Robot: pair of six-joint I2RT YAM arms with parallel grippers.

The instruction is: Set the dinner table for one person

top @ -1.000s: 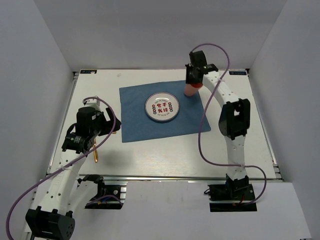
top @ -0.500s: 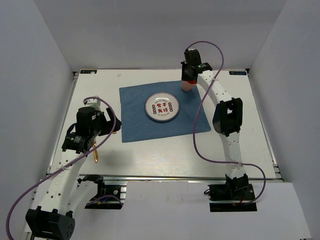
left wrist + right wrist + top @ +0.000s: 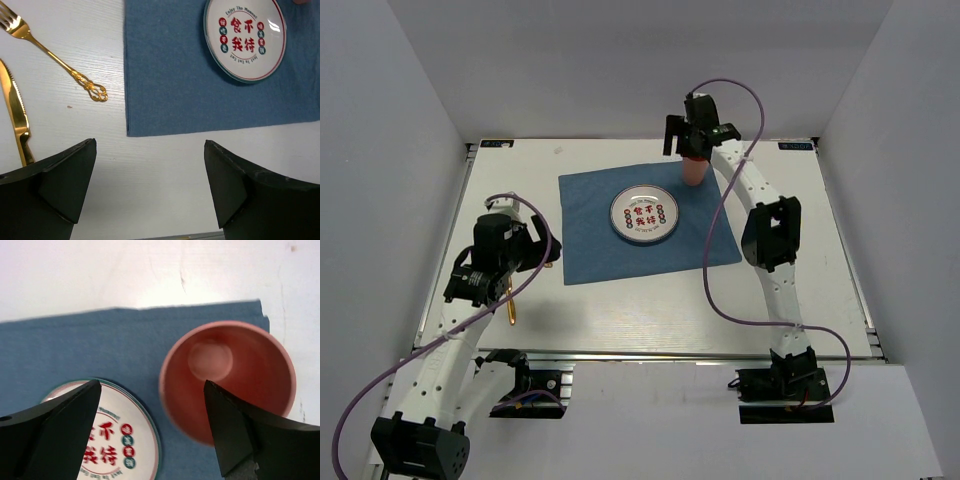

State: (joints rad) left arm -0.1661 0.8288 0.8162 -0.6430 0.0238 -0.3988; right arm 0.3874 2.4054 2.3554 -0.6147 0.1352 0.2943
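Note:
I will move my left gripper down and to the left in the top view and close it on the knife's handle, because the gold knife is still off the blue cloth.
A pink cup stands upright on the far right corner of the blue cloth, beside the white plate with red characters. My right gripper hangs open just above the cup, holding nothing. The plate lies mid-cloth on the white dinner table. My left gripper is open over bare table near the cloth's left edge. A gold fork and a gold knife lie to its left.
The knife lies near the table's front left, under my left arm. The metal rail runs along the near edge. White walls close in the table on three sides.
My right gripper carried the pink cup left onto the cloth's far right corner, then opened and let it go. The left arm has not moved.

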